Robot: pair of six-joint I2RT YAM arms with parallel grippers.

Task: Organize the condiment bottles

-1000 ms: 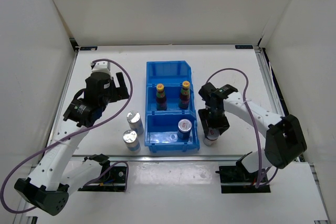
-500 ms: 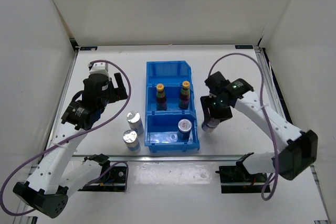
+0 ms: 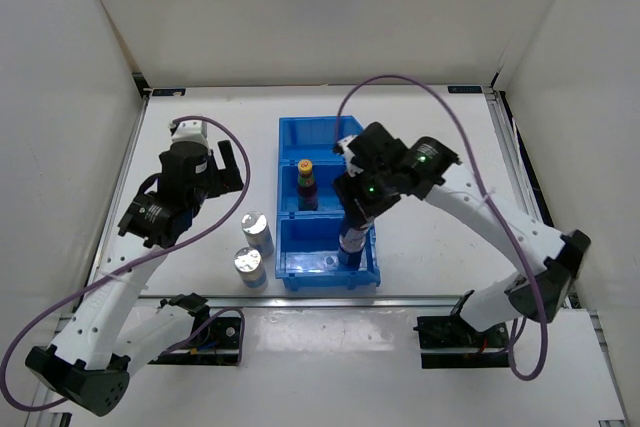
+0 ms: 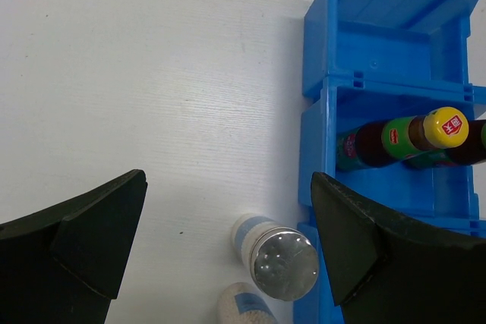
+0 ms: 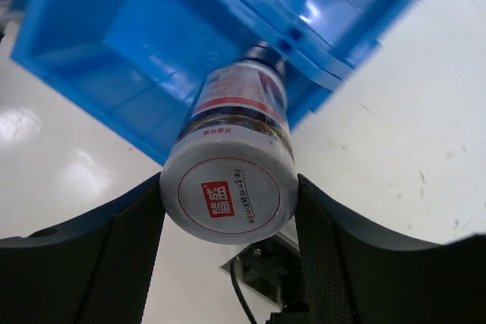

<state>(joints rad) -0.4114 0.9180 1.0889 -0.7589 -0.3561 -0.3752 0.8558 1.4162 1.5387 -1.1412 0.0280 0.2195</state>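
Note:
Next, my right gripper goes left in the top view and down to release the stubby shaker in the empty half of the blue bin's near section by the silver-capped shakers.
My right gripper [image 3: 352, 219] [image 5: 228, 214] is shut on a stubby shaker with a red-marked silver top [image 5: 228, 187] and holds it over the near right part of the blue bin [image 3: 322, 137] [image 5: 91, 51]. One slim dark bottle with a yellow cap [image 3: 306, 183] [image 4: 444, 128] stands in the bin's middle compartment; its twin is mostly hidden behind it or under my right arm. Two plain silver-capped shakers [image 3: 257, 232] [image 3: 249, 267] stand on the table left of the bin. My left gripper [image 3: 215, 172] [image 4: 228, 248] is open and empty above the bare table beyond them.
The bin's far compartment [image 4: 395, 28] holds nothing. White walls enclose the table on three sides. The table's near edge and the arm mounts [image 3: 455, 332] lie just below the bin. The bin's near compartment is partly hidden under my right arm.
My right arm lifted the red-topped shaker from the table right of the bin and carried it left over the bin. The left arm barely moved.

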